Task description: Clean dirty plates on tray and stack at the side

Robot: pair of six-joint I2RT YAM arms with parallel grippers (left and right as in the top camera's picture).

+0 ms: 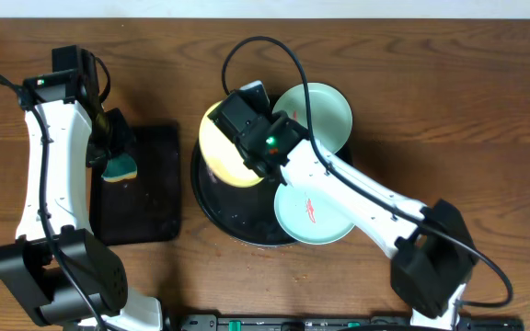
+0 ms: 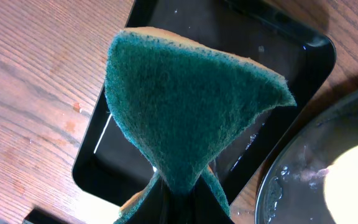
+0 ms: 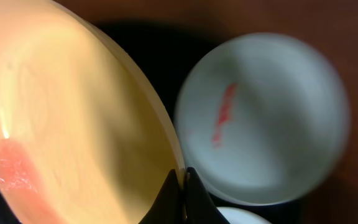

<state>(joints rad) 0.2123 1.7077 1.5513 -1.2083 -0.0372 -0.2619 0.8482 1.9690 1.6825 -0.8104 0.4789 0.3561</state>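
Observation:
The clear tabletop beside the aqua plates is to the right of my right gripper in the overhead view, so my right gripper should move there, go down, and let go of the plate.
My right gripper (image 3: 183, 180) is shut on the rim of the pale yellow plate (image 1: 226, 154), held tilted over the left part of the round black tray (image 1: 212, 198); the plate fills the left of the right wrist view (image 3: 73, 106) and has a red smear at its lower left. An aqua plate with a red smear (image 1: 313, 211) lies on the tray's front right (image 3: 260, 118). A second aqua plate (image 1: 318, 115) lies at the tray's back right. My left gripper (image 2: 182, 186) is shut on a green and yellow sponge (image 2: 185, 106) above the rectangular black tray (image 1: 141, 188).
The rectangular black tray (image 2: 278, 37) is wet and lies left of the round tray, whose wet rim (image 2: 291, 180) shows in the left wrist view. Brown wooden table (image 1: 449, 83) all around. The right arm's cable arcs over the back of the round tray.

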